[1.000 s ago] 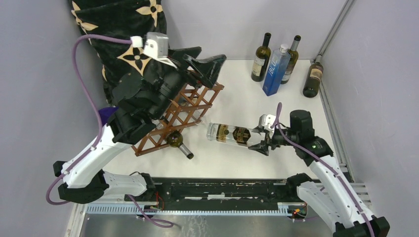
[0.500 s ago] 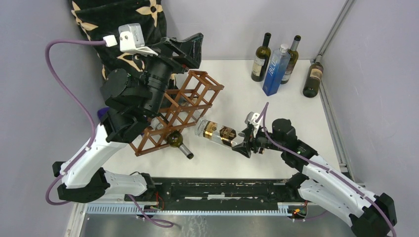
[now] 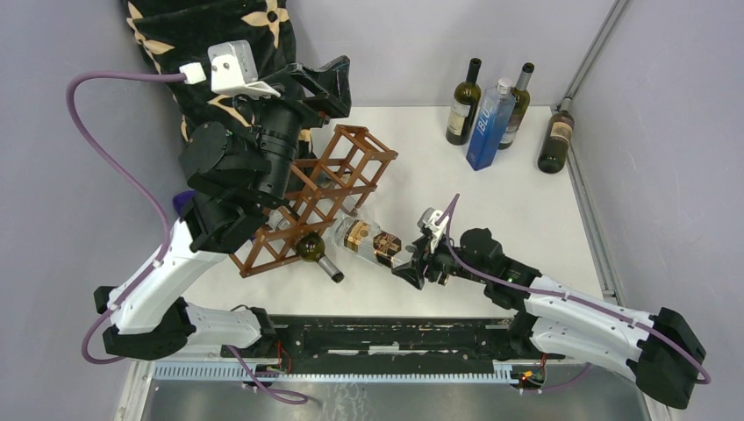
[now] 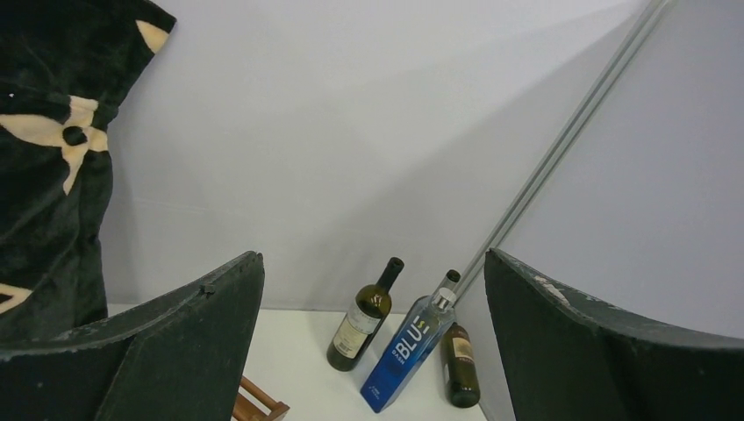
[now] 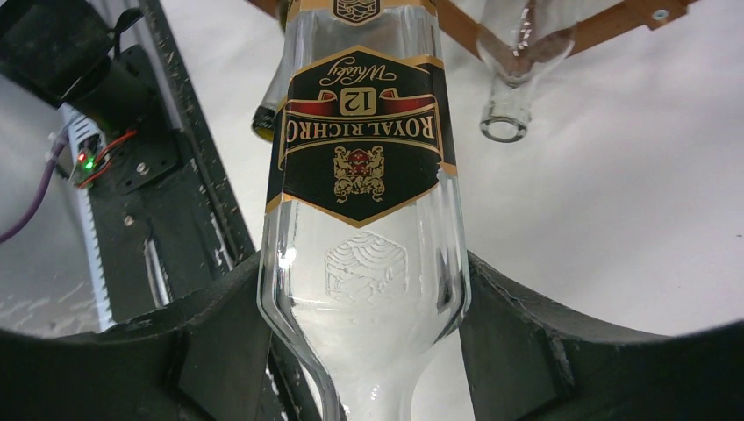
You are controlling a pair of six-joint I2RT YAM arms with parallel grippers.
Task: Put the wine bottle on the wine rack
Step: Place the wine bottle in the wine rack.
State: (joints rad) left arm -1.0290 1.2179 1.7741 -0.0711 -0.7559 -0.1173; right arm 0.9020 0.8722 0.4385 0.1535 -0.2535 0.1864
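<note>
The clear whisky bottle has its base facing the rack's opening [image 3: 319, 217] beside the dark bottle, so my right gripper will next push to the left in the top view and release it there.
The whisky bottle [image 3: 364, 239] is a clear one with a black and gold label, lying nearly level just above the table. My right gripper [image 3: 419, 261] is shut on its shoulder, one finger on each side of the glass [image 5: 361, 175]. The bottle's base points left and reaches the near side of the reddish-brown wine rack [image 3: 325, 197]. A dark bottle [image 3: 314, 251] and a clear bottle [image 5: 513, 88] lie in the rack. My left gripper [image 3: 323, 86] hangs open and empty above the rack's far end, facing the back wall. Only a rack corner [image 4: 259, 408] shows in the left wrist view.
Two dark bottles [image 3: 463, 103] [image 3: 519, 105] and a blue bottle [image 3: 490, 127] stand at the back right, and another dark bottle [image 3: 556, 136] is by the right wall. A black patterned cloth [image 3: 211, 35] hangs at the back left. A black rail [image 3: 386, 338] runs along the near edge.
My right arm has carried the bottle left, base first, up to the rack. My left gripper has swung back and left above the rack's far end, still open.
</note>
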